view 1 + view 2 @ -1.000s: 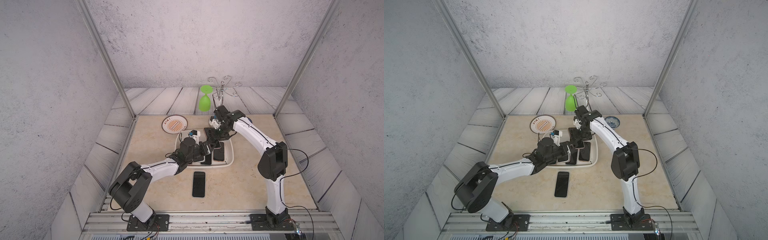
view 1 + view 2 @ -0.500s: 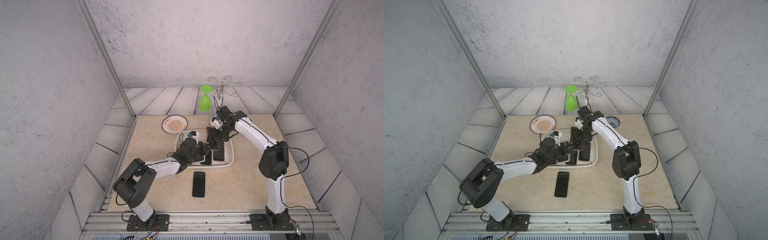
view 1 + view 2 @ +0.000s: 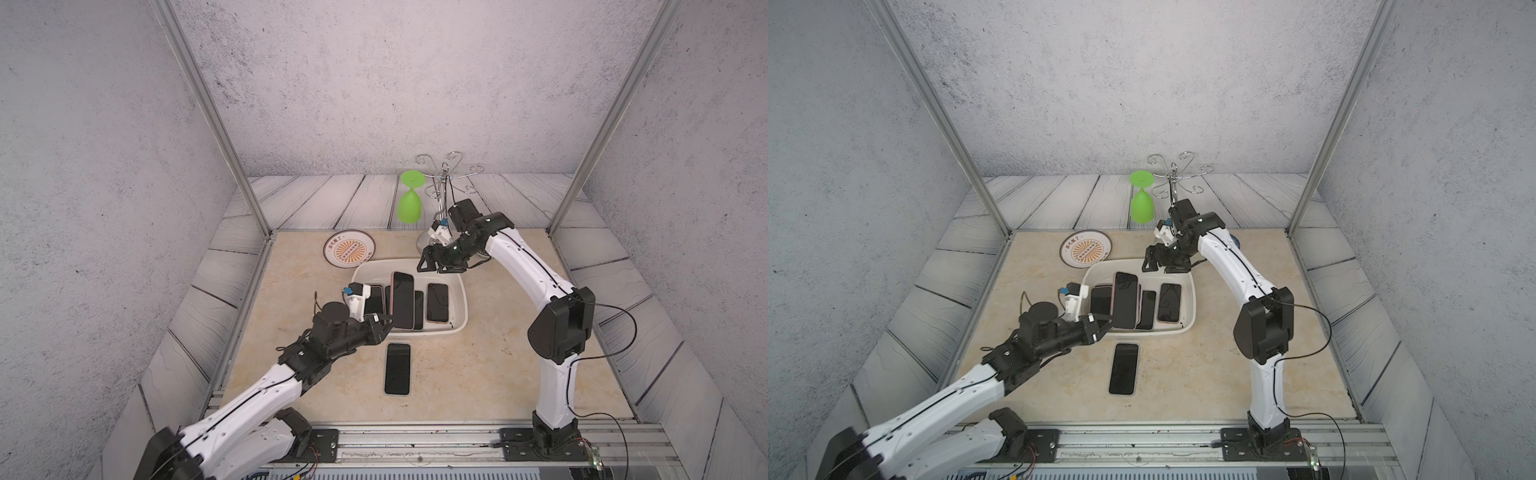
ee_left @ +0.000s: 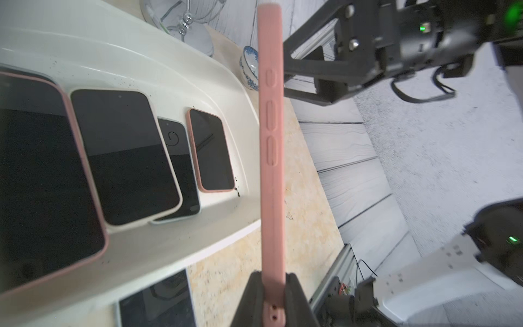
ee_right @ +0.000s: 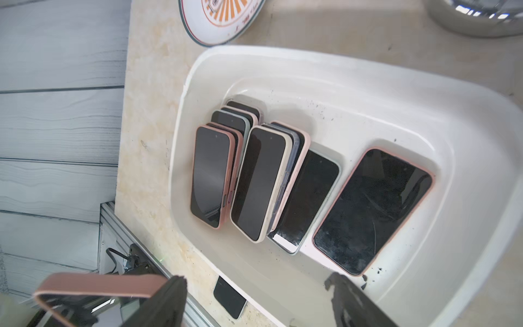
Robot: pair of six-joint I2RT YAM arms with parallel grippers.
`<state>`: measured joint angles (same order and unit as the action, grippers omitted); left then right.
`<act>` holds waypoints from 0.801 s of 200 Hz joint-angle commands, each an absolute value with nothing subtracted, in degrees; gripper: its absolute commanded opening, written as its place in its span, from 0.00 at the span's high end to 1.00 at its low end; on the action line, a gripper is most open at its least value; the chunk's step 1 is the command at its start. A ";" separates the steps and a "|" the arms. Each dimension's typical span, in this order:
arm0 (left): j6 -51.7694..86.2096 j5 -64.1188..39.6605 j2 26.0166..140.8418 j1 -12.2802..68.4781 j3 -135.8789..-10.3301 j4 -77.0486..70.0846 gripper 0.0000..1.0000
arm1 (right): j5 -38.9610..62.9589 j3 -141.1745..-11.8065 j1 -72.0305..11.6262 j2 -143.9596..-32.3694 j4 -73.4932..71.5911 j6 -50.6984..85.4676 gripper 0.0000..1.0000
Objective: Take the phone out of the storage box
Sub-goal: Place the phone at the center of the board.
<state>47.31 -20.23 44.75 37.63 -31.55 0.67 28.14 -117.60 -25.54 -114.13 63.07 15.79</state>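
Note:
My left gripper should next move back and down to the bare tabletop (image 3: 371, 372) beside the flat phone and let go of the pink-cased phone there.
The white storage box (image 3: 365, 270) (image 3: 1192, 299) sits mid-table with several phones lying in it. My left gripper (image 3: 384, 328) (image 3: 1104, 326) is shut on the near end of a pink-cased phone (image 3: 403, 299) (image 3: 1125, 299), holding it screen-up above the box. The left wrist view shows that phone (image 4: 271, 141) edge-on, pinched between the two pads of the left gripper (image 4: 273, 286). My right gripper (image 3: 436, 264) (image 3: 1158, 264) hovers open over the box's far rim. In the right wrist view nothing is between the right gripper's (image 5: 254, 280) fingers, and the phone's far end (image 5: 99, 283) lies beside one finger.
Another phone (image 3: 397, 369) lies flat on the table in front of the box. An orange-patterned plate (image 3: 349, 248) sits behind the box at left. A green glass (image 3: 409, 203) hangs upside down on a metal rack (image 3: 446, 174). A blue-patterned bowl (image 3: 1233, 241) stands behind the right arm.
My left gripper has shut on the pink phone's near end and drawn back a little. The right gripper's jaws have widened off the phone and it has pulled back toward the far rim.

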 commanded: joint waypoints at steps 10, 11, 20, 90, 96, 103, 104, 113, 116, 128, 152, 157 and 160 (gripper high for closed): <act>45.73 -15.82 24.94 37.78 -28.80 30.91 1.00 | 29.41 -117.99 -25.74 -111.55 65.04 13.50 0.15; 45.85 -15.60 24.33 37.79 -28.68 31.54 1.00 | 29.47 -117.93 -25.70 -111.50 65.04 13.48 0.15; 48.12 -14.69 19.84 37.86 -27.67 36.50 1.00 | 29.58 -116.94 -25.72 -111.19 64.48 13.36 0.15; 49.77 -9.46 26.15 43.47 -29.83 46.51 1.00 | 30.33 -113.92 -25.74 -110.05 62.93 13.21 0.15; 49.77 -9.00 26.79 44.09 -29.59 46.34 1.00 | 30.05 -113.62 -25.72 -109.96 62.93 13.00 0.15; 50.15 -8.80 27.02 44.48 -28.87 45.74 1.00 | 29.70 -113.34 -25.67 -109.77 62.93 12.91 0.15; 50.21 -8.84 27.05 44.52 -28.76 45.63 1.00 | 29.66 -113.27 -25.71 -109.73 62.93 12.83 0.15; 50.90 -9.08 27.55 44.73 -27.52 44.79 1.00 | 29.31 -112.88 -25.67 -109.71 62.93 12.46 0.15; 51.15 -9.33 27.73 44.74 -27.14 44.60 1.00 | 29.20 -112.78 -25.66 -109.77 62.93 12.34 0.15; 52.63 -10.14 27.90 44.86 -24.74 42.59 1.00 | 28.62 -112.59 -25.71 -109.96 63.26 11.89 0.15; 54.96 -10.56 25.72 45.35 -19.49 35.51 1.00 | 28.37 -112.53 -25.65 -111.32 63.28 11.34 0.15; 55.19 -10.46 25.48 45.37 -18.77 34.49 1.00 | 28.24 -112.61 -25.60 -111.82 63.29 11.25 0.14; 55.26 -10.46 25.43 45.35 -18.45 33.90 1.00 | 28.11 -112.67 -25.56 -112.16 63.35 11.33 0.14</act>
<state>53.17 -10.50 27.22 44.86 -21.43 42.26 29.06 -112.95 -25.65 -111.96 62.98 12.80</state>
